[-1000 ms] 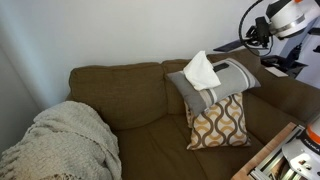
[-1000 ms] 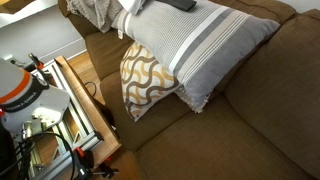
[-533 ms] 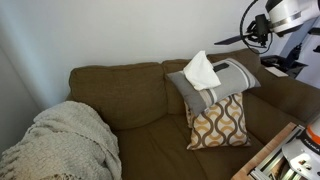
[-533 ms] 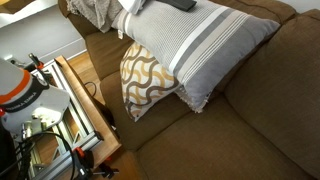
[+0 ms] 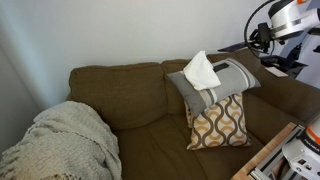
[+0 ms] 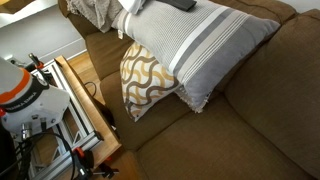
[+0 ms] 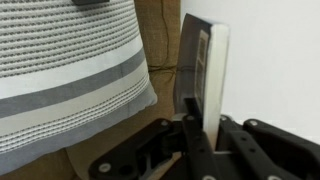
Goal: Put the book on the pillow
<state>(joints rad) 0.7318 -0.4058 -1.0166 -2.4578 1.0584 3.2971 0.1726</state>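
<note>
The pillow's striped side (image 6: 212, 26) (image 7: 85, 55) is below my gripper, to the left in the wrist view. My gripper will next go down there and tilt the edge-on book flat onto it.
The book (image 5: 233, 46) is thin, dark and flat. My gripper (image 5: 254, 39) is shut on it and holds it in the air to the right of and above the grey pillow (image 5: 225, 80). In the wrist view the book (image 7: 203, 60) stands edge-on between my gripper's (image 7: 203, 112) fingers, with the pillow (image 7: 60, 70) to its left. The pillow leans on the sofa back and takes up the upper middle part of an exterior view (image 6: 200, 50). The held book is not clear in that view.
A white peaked folded thing (image 5: 201, 71) and a small dark object (image 6: 181, 4) lie on the pillow. A tan-and-white wavy cushion (image 5: 219, 122) leans under it. A knitted blanket (image 5: 65, 140) covers the sofa's (image 5: 130, 95) left arm. A wooden frame (image 6: 88, 105) stands beside the sofa.
My gripper with the book rose slightly, then came back down and a little to the right. The pillow and cushions have not moved.
</note>
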